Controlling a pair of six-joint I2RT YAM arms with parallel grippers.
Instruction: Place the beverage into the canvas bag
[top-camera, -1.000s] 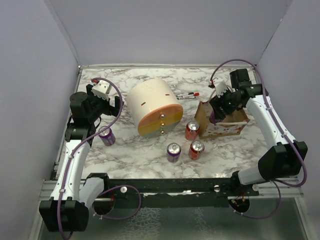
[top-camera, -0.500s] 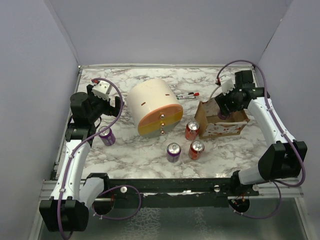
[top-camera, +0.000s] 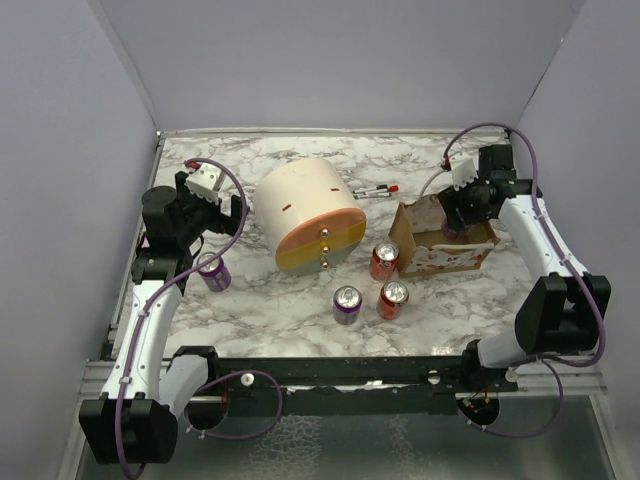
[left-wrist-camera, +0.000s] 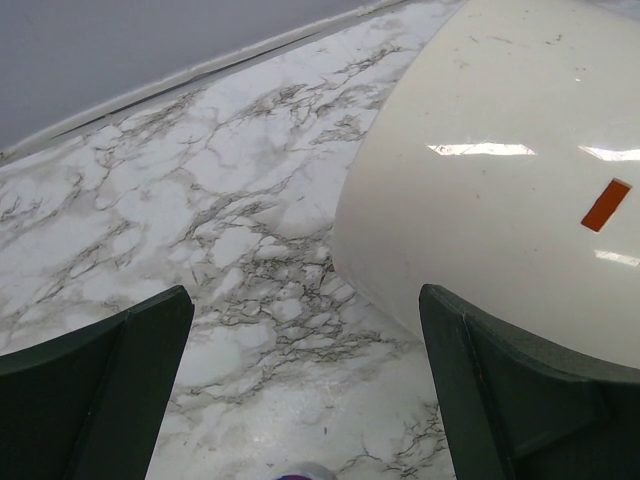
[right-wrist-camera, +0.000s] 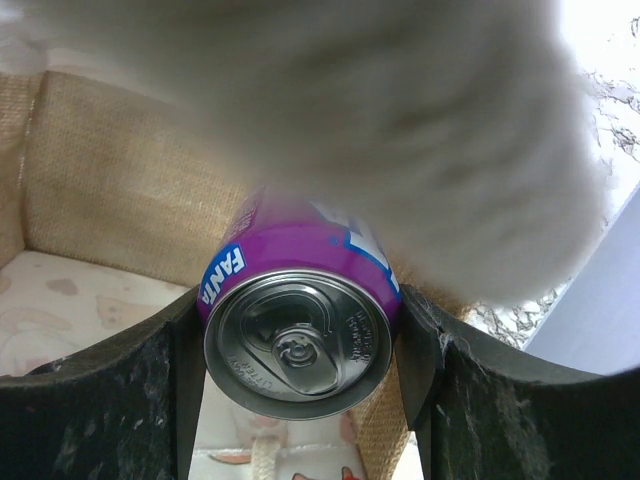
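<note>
The open inside of the canvas bag is below my right gripper. So next it needs to lower the purple Fanta can (right-wrist-camera: 300, 340) between the bag's burlap sides and let it go.
The canvas bag (top-camera: 446, 256) is small, tan, with a whitish red-marked side, and stands at the right of the table. My right gripper (top-camera: 455, 218) hangs over its open top, shut on a purple Fanta can (right-wrist-camera: 300, 340). In the right wrist view the can stands upright between my fingers (right-wrist-camera: 165, 390), its lid facing the camera. The bag's burlap wall (right-wrist-camera: 110, 190) and pale lining are behind it. A blurred pale shape hides the can's far end. My left gripper (top-camera: 215, 215) is open and empty, and a second purple can (top-camera: 213, 272) stands just in front of it.
A large cream-and-orange cylinder (top-camera: 308, 215) lies mid-table, close to my left gripper's right finger (left-wrist-camera: 520, 390). Two orange cans (top-camera: 384, 262) (top-camera: 392, 298) and a purple can (top-camera: 347, 305) stand in front of the bag. Pens lie to its left, beside the cylinder.
My right gripper has moved back and to the right with the purple can, along the bag's open top. The left arm has hardly moved.
</note>
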